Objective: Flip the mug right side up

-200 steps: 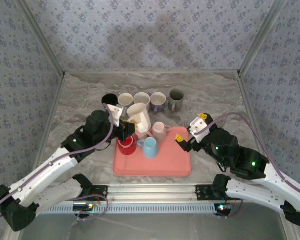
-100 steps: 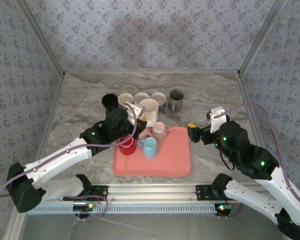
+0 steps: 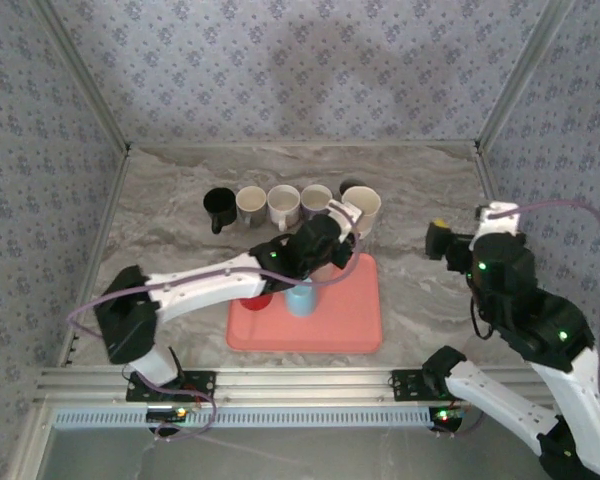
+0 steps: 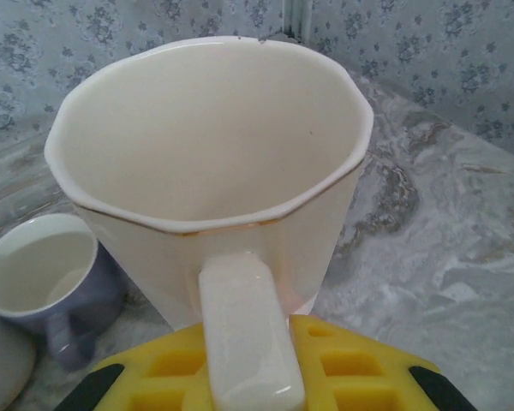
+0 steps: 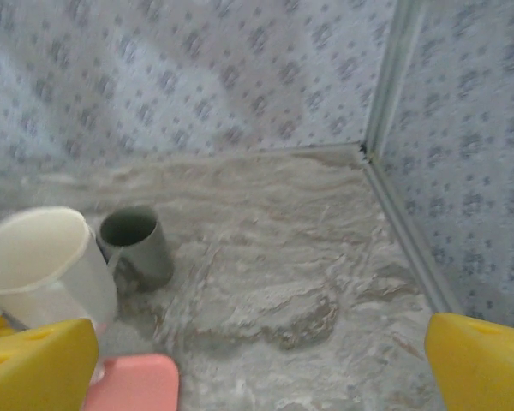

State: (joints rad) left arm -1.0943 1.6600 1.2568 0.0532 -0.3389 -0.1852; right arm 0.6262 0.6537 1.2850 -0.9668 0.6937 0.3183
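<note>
The cream mug (image 3: 363, 206) comes down next with my left gripper onto the table past the grey mug, since the table is free there.
The cream mug (image 3: 363, 206) is held mouth up at the right end of the mug row, just behind the pink tray (image 3: 332, 322). My left gripper (image 3: 338, 222) is shut on its handle. In the left wrist view the mug (image 4: 210, 145) opens toward the camera, its handle clamped between the yellow fingers (image 4: 368, 364) of the left gripper (image 4: 248, 364). Whether its base touches the table cannot be told. My right gripper (image 3: 441, 241) hangs open at the right, apart from everything. Its view, with the right gripper (image 5: 259, 364) wide open, has the cream mug (image 5: 43, 261) at the left edge.
A grey mug (image 5: 137, 244) stands right behind the cream one. In the row sit a purple mug (image 3: 316, 200), two pale mugs and a black mug (image 3: 219, 206). A blue mug (image 3: 299, 298) and a red mug (image 3: 259, 299) stand on the tray. Walls close in behind and at the sides.
My left arm has swung the cream mug from over the tray's back left corner to the right end of the row. My right arm has risen and drawn back to the right, still open.
</note>
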